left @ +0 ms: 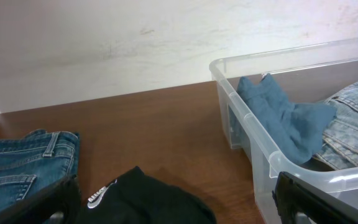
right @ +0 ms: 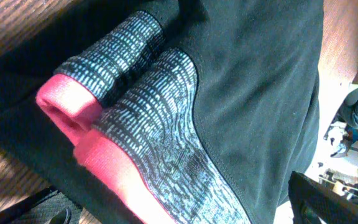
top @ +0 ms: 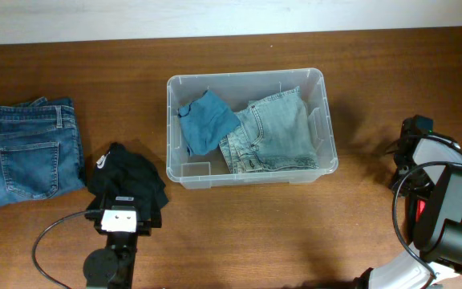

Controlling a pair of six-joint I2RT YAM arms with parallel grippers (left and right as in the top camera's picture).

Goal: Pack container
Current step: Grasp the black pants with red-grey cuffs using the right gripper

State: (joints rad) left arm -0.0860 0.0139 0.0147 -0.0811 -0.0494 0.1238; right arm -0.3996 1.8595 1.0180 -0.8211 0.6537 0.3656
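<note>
My right gripper will stay low and close across the patterned cuffs [right: 148,118] on the dark garment, because the cuffs are already between its open fingers.
The clear container [top: 172,120] stands mid-table. It holds a crumpled blue cloth [top: 205,120] and folded light-blue jeans [top: 275,132]. It also shows in the left wrist view [left: 244,112]. My left gripper [left: 179,208] is wide open well above a black garment with a white logo [top: 127,177], which lies left of the container. My right gripper [right: 182,208] is open, close over a dark garment with pink and grey patterned cuffs [right: 148,118]. In the overhead view the right arm [top: 447,201] shows at the right edge; its fingers are hidden.
Folded dark-blue jeans [top: 30,148] lie at the far left, also in the left wrist view [left: 17,165]. A pale wall runs behind the table's back edge. Cables loop near both arms' wrists.
</note>
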